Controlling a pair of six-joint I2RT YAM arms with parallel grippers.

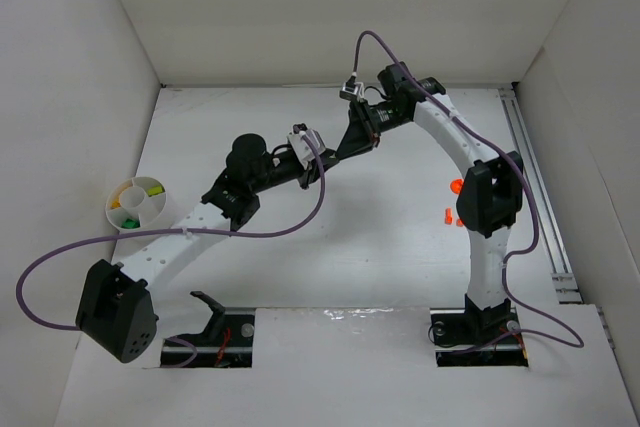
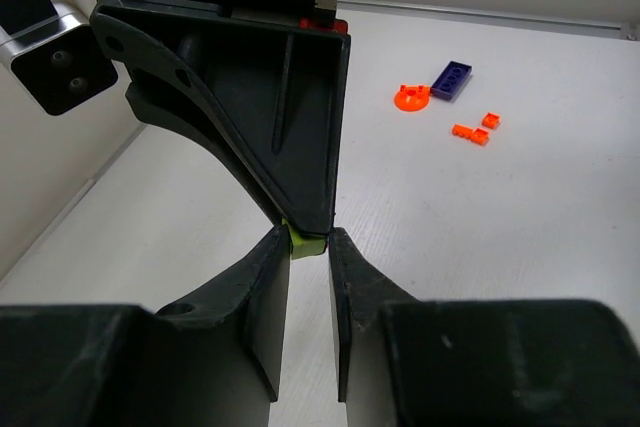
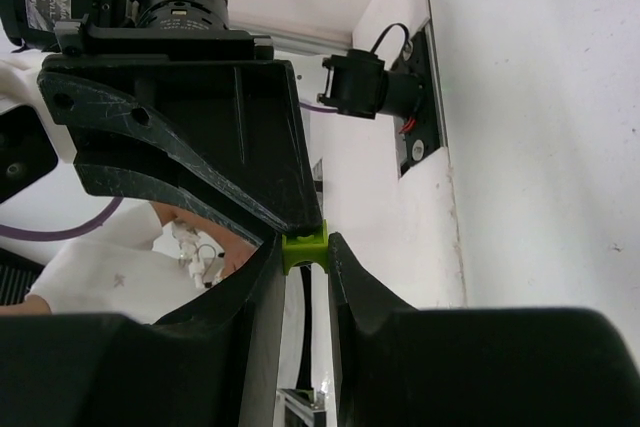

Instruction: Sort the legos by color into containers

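Next, the left gripper swings the color-matching brick across, lowers and releases it, as the container's lime-green section [image 1: 154, 190] lies below and left in the top view.
A small green brick [image 2: 306, 242] is pinched between my left gripper's [image 2: 308, 237] tips, well above the floor. The same green brick [image 3: 304, 250] also sits between my right gripper's [image 3: 305, 245] tips. The two grippers meet tip to tip mid-air, left [image 1: 329, 156] and right [image 1: 341, 150], both shut on the brick. A round divided whitish container [image 1: 113, 209] at the left holds yellow and green pieces. On the floor lie an orange round piece [image 2: 410, 98], a purple-blue plate [image 2: 452, 79] and small orange bricks [image 2: 470, 133].
Orange bricks [image 1: 455, 187] lie beside the right arm's elbow [image 1: 490, 192], partly hidden by it. White walls enclose the floor on the left, back and right. A purple cable [image 1: 300, 217] loops off the left arm.
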